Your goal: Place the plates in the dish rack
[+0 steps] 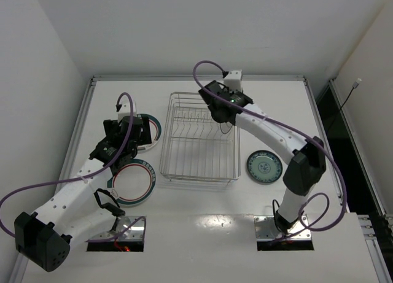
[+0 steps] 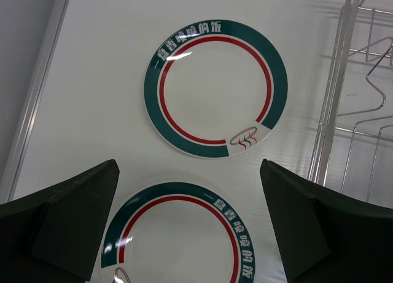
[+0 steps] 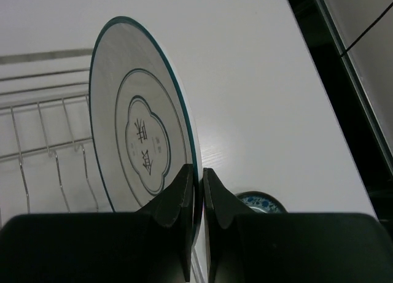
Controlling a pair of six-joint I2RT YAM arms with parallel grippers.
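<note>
The white plate hangs upright above the pegs on the rack's side [image 1: 225, 135] [image 3: 86, 163] by the teal-blue plate, so the right gripper needs to lower it into them and let it go.
My left gripper [image 1: 129, 147] is open and empty, hovering over two white plates with green rim bands. In the left wrist view its dark fingers [image 2: 67, 221] stand wide apart on either side of the near plate [image 2: 178, 240]; the far plate [image 2: 215, 86] lies flat beyond it. In the top view these plates lie left of the dish rack [image 1: 199, 142], one in front [image 1: 135, 183] and one behind [image 1: 155, 126]. My right gripper [image 3: 201, 178] is shut on the rim of the white plate with a dark motif [image 3: 144, 135], held on edge over the rack's right side [image 1: 226, 126]. The teal-blue plate [image 1: 264, 166] lies right of the rack.
The rack's wire wall [image 2: 334, 111] stands just right of the left gripper's plates. Rack prongs [image 3: 43, 148] show behind the held plate. The teal-blue plate [image 3: 261, 202] peeks out past the right fingers. The table's raised edge [image 2: 37, 99] runs along the left.
</note>
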